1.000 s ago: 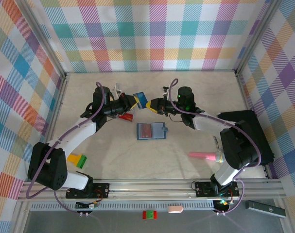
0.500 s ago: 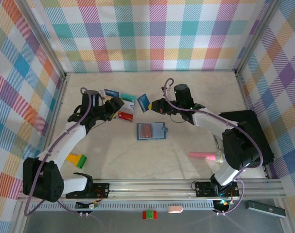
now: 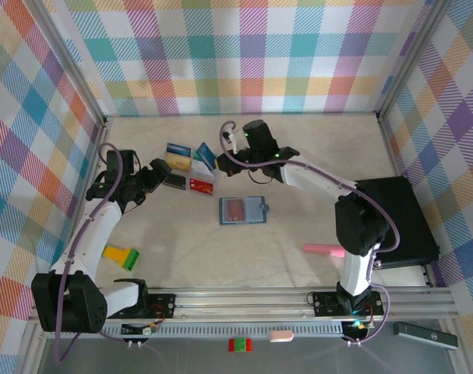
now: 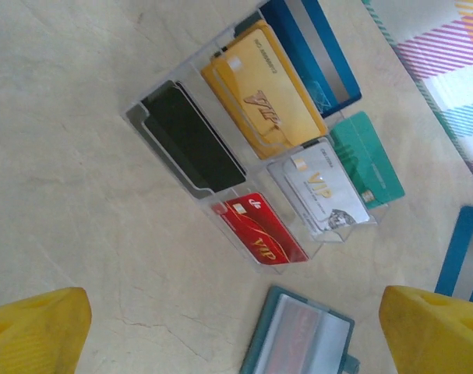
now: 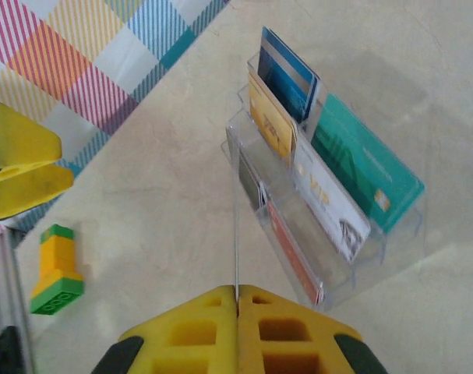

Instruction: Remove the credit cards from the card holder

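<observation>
The held card matches the blue cards in the rack, so the right gripper moves outward, turns in line next, then lowers to release it.
The teal card holder lies open and flat on the table, a reddish card showing under its clear sleeve; the left wrist view has it at the bottom edge. My right gripper is shut on a blue credit card, seen edge-on as a thin line and hanging just above a clear rack. The rack holds black, yellow, blue, teal, grey-white and red cards. My left gripper is open and empty, left of the rack.
A yellow and green block lies at the near left. A pink object rests at the near right, beside a big black box. Checked walls close in the table on three sides.
The left gripper opened, let go of the blue card and drew back to the left. The right gripper carried the card leftward to the rack.
</observation>
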